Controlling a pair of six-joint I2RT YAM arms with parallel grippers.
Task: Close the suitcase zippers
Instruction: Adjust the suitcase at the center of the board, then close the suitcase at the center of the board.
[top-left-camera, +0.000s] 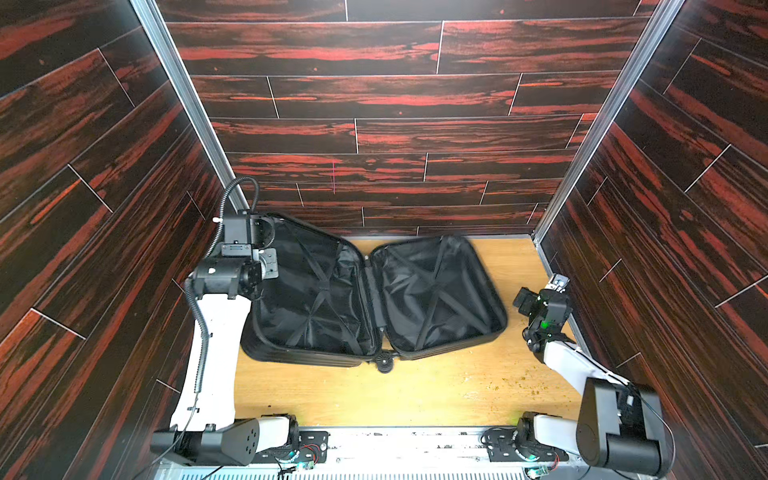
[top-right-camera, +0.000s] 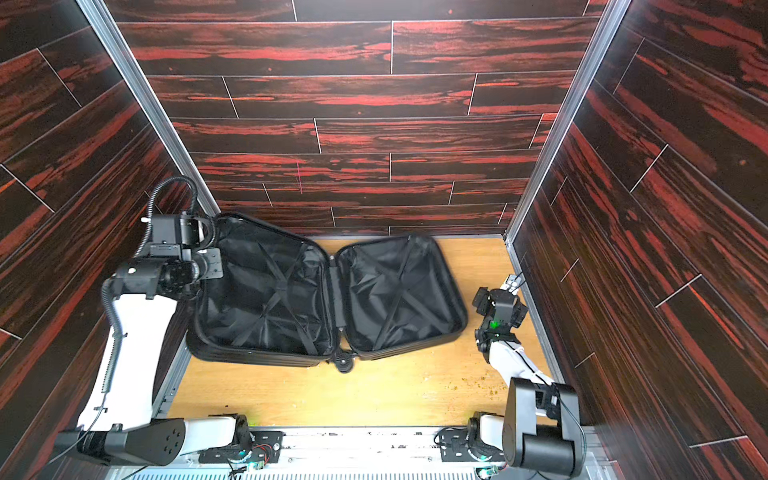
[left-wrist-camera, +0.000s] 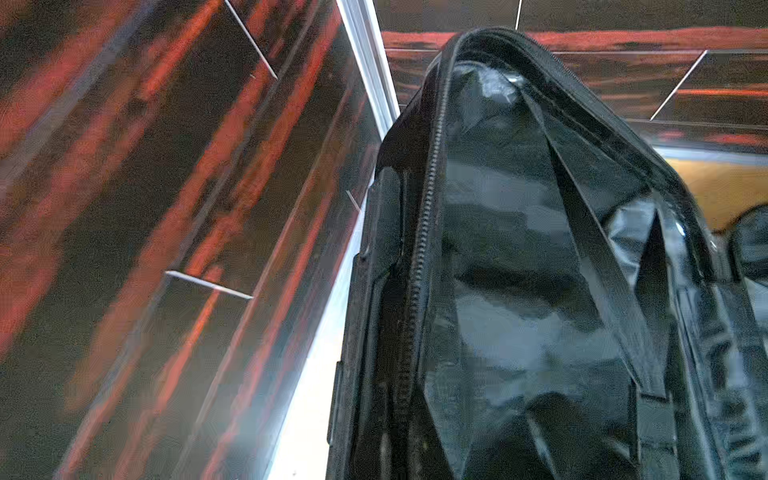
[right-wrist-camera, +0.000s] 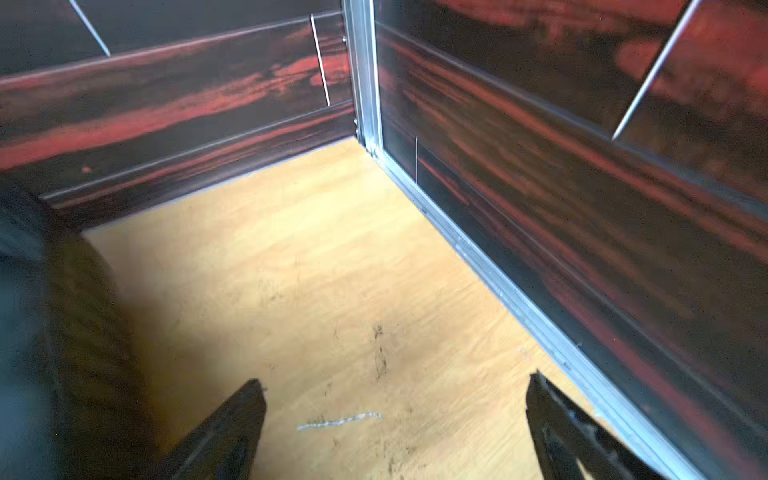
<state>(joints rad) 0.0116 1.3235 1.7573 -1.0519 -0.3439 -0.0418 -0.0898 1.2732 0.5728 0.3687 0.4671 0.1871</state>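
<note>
My right gripper turns its open, empty fingers toward the suitcase (top-left-camera: 316, 291) next and closes onto the suitcase's rim (top-left-camera: 489, 281) opposite the hinge, which lies across bare table from the gripper.
The black suitcase (top-left-camera: 316, 291) (top-right-camera: 270, 291) lies opened out on the wooden table (top-left-camera: 395, 395), its lining and crossed straps facing up. Its left half is tilted and the right half (top-left-camera: 436, 291) looks blurred. My left gripper (top-left-camera: 266, 232) is at the middle of the left half's outer left side, shut on its rim; its fingertips are hidden. In the left wrist view the zipper track (left-wrist-camera: 419, 249) runs along that rim toward the jaws. No pull shows. My right gripper (top-left-camera: 540, 291) (right-wrist-camera: 397, 380) hangs open over bare table, right of the suitcase (right-wrist-camera: 62, 311), with nothing between its fingers.
Dark red wood-pattern walls (top-left-camera: 395, 124) close in the back and both sides, with metal corner posts (top-left-camera: 195, 124). A suitcase wheel (top-left-camera: 384, 362) sticks out at the front by the hinge. Small crumbs (top-left-camera: 519, 382) lie on the front right of the table.
</note>
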